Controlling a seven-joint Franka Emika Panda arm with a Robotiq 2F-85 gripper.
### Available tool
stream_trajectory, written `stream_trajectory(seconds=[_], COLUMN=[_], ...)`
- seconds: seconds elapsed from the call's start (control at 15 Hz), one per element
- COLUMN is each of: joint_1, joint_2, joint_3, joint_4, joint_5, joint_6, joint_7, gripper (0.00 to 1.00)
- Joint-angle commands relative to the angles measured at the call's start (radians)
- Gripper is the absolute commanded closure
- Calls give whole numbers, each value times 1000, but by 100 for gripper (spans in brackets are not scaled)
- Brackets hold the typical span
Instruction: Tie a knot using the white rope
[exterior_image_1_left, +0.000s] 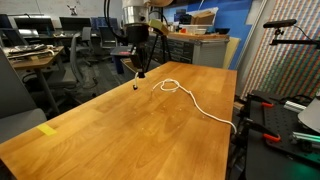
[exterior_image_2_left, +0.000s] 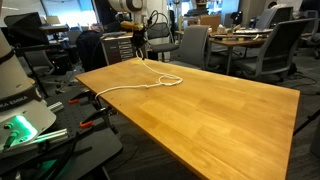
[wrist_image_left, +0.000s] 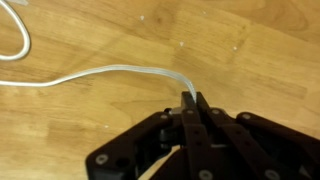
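Observation:
The tabletop is bare beside the gripper toward the yellow tape mark, so the gripper will next move away from the small loop and release the rope there.
The white rope lies across the wooden table, making a small loop near the far edge and trailing off the table's side. In both exterior views my gripper hovers above the table's far end, shut on the rope near its end. A short piece with a dark tip hangs below the fingers. In the wrist view the rope runs from the shut gripper leftward over the wood, and another curve of it shows at the top left. The loop sits just beside the gripper.
Office chairs and desks stand behind the table. A yellow tape mark sits near one table edge. Black stands and gear crowd one side; a device with green light stands beside the table.

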Motion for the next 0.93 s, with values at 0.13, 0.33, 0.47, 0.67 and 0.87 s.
stream_trajectory(seconds=[0.13,0.33,0.47,0.67,0.87], joint_1=[167,213,232,234,234], joint_2=[69,100,120,111,123], joint_3=[-16,-5,-8,-6,-14], joint_4=[102,121,135,109,122], joint_5=[-208,-233,-229,-216,-219], joint_6=[45,206,271,254,260], joint_7=[18,63,76,63,63], gripper=[93,95,94,86,67])
